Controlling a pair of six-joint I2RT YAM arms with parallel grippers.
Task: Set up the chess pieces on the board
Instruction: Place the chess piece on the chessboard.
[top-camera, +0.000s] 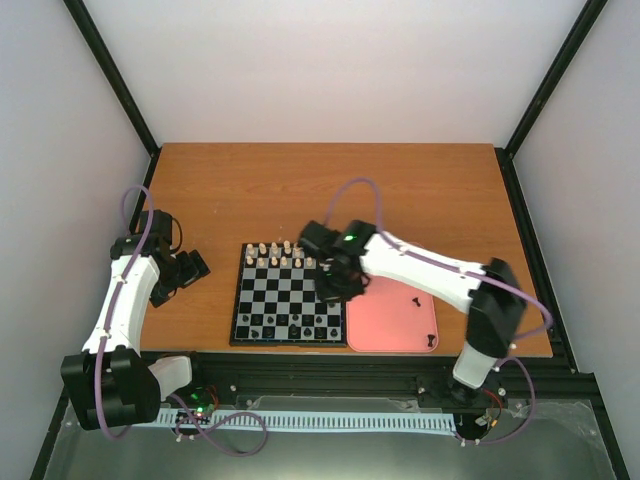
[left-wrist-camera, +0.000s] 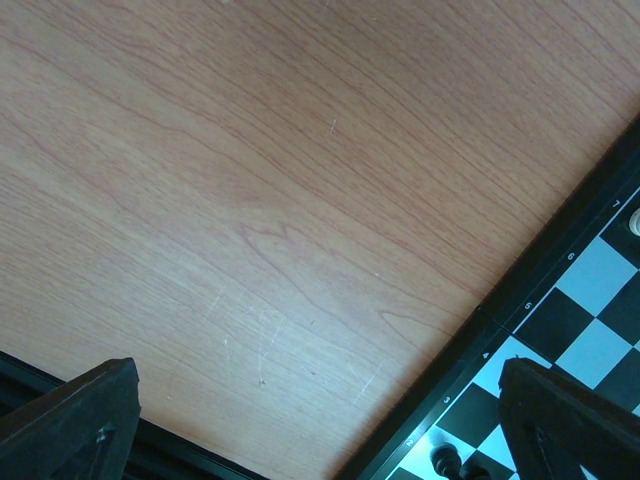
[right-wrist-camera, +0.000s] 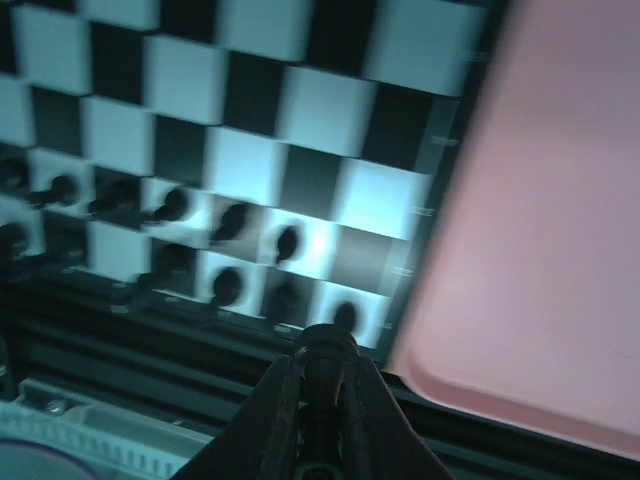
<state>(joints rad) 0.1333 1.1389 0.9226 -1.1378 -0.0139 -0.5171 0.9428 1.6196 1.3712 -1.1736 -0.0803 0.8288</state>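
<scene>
The right gripper goes to the left in the top view next, then down onto the pale near-row square, because that square stands empty between black pieces.
The board lies at the table's front centre. Several black chess pieces stand in its two near rows, blurred in the right wrist view. My right gripper hangs over the board's right side, near the pink tray. In the right wrist view it is shut on a black chess piece, above the board's near right corner. My left gripper stands open over bare wood left of the board, nothing between its fingers. One black piece shows at the board's corner there.
A pink tray lies right of the board, touching it, with two black pieces on it. Cream-white pieces fill the board's far rows. A black frame rail runs along the table's near edge.
</scene>
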